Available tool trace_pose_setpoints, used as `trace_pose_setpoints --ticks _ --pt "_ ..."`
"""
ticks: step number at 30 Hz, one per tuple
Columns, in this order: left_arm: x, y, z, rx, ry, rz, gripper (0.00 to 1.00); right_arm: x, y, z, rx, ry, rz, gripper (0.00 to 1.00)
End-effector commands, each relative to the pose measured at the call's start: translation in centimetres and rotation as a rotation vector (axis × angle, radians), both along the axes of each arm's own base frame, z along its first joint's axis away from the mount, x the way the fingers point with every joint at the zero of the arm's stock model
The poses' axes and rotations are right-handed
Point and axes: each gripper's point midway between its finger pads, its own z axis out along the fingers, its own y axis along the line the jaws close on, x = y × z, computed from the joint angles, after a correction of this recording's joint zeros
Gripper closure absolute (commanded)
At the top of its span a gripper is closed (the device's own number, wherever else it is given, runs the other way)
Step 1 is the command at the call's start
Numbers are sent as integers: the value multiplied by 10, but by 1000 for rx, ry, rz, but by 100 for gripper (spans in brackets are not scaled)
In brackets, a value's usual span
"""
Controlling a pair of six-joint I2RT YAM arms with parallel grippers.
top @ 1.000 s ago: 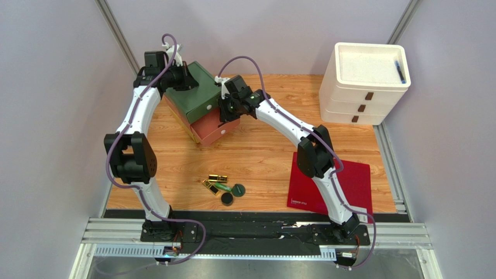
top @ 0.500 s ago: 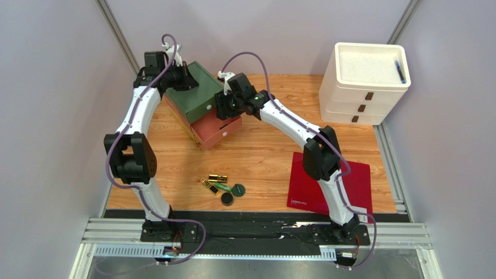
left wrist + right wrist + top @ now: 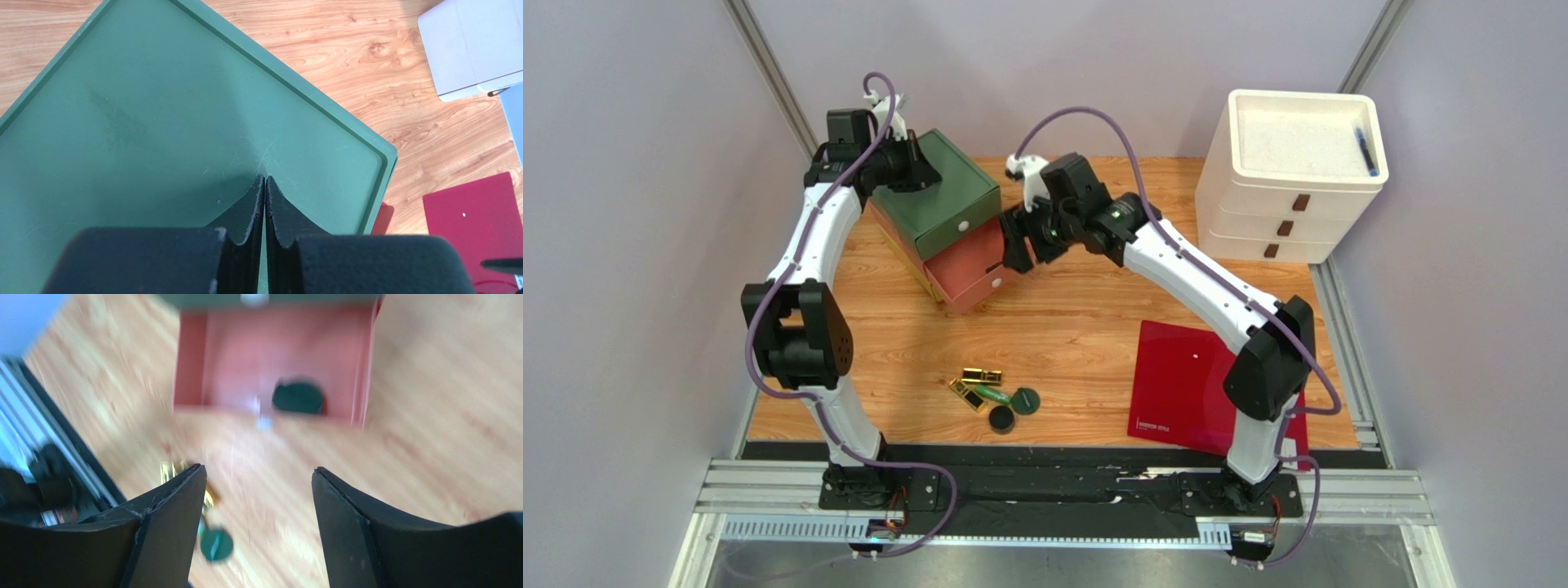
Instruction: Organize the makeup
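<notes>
The robot's right gripper needs to move back and down to close on the dark green round powder puff (image 3: 216,544), because it is at the edge of the cluster with bare wood beside it.
The makeup lies in a cluster near the table's front: gold lipstick tubes (image 3: 979,375), a green tube (image 3: 988,395), a dark green round powder puff and a dark green compact. Another dark green compact (image 3: 298,397) lies inside the open salmon drawer (image 3: 221,355) of the green box (image 3: 940,196). My right gripper (image 3: 258,473) hangs open and empty just in front of that drawer (image 3: 979,272); its view is blurred. My left gripper (image 3: 264,179) is shut on nothing, its tips resting on the green box's top (image 3: 153,122).
A white drawer unit (image 3: 1290,172) stands at the back right. A flat red sheet (image 3: 1192,386) lies at the front right, partly under the right arm. Grey walls close in both sides.
My right gripper has opened and drawn back to the right, away from the salmon drawer. The right arm's elbow has swung right. The left arm has not moved.
</notes>
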Motion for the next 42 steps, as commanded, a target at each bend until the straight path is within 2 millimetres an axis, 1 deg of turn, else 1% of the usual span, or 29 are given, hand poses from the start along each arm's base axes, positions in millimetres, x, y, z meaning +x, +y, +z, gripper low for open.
trace_pose_setpoints --ticks 1,2,3,4,5,6,7,9,10,11,13,17,19,22,29,31,32,33,35,37,38,41,42 --pt "-42 2 -75 29 296 5 92 -68 -35 -61 -205 147 153 30" --pt "-43 2 -77 30 299 2 92 -86 -36 -76 -258 176 184 29" --pt "-44 3 -78 29 303 3 92 -96 -41 -92 -315 184 221 28" --pt "-45 2 -79 32 304 0 92 -111 -38 -107 -364 206 261 27" --pt "-46 2 -80 36 304 -3 92 -121 -42 -118 -409 238 276 27" --pt "-47 3 -81 38 308 -1 92 -129 -43 -130 -440 265 292 27" --pt "-47 3 -82 39 309 -2 92 -139 -38 -144 -466 295 321 27" --pt "-49 3 -83 37 313 -5 92 -149 -37 -158 -497 325 337 27" --pt "-49 2 -83 37 313 -6 92 -153 -34 -162 -501 338 347 27" --pt "-51 2 -83 38 314 -7 92 -154 -33 -171 -514 355 350 27" --pt "-51 2 -84 38 316 -7 92 -158 -29 -175 -514 374 370 27" --pt "-52 2 -86 37 319 -10 92 -168 -30 -193 -564 404 420 27" --pt "-53 3 -87 39 321 -11 92 -171 -29 -200 -585 396 435 28" --pt "-54 2 -88 40 322 -13 92 -176 -29 -215 -607 385 441 28" --pt "-57 2 -92 35 327 -14 92 -179 -21 -224 -583 393 447 30" --pt "-58 1 -93 32 331 -15 92 -181 -21 -231 -587 413 454 32" --pt "-58 1 -92 31 329 -18 92 -181 -17 -234 -595 396 461 35" --pt "-57 1 -92 33 326 -17 92 -181 -16 -238 -609 392 466 36" --pt "-57 1 -92 34 326 -16 92 -178 -13 -241 -643 358 468 38" --pt "-57 2 -92 32 325 -13 92 -176 -16 -250 -689 352 464 43" --pt "-57 1 -93 29 330 -13 92 -171 -17 -251 -716 327 447 45" --pt "-57 1 -94 29 332 -13 92 -163 -22 -258 -766 311 425 65" --pt "-56 1 -94 31 330 -14 92 -162 -24 -259 -785 313 424 77"
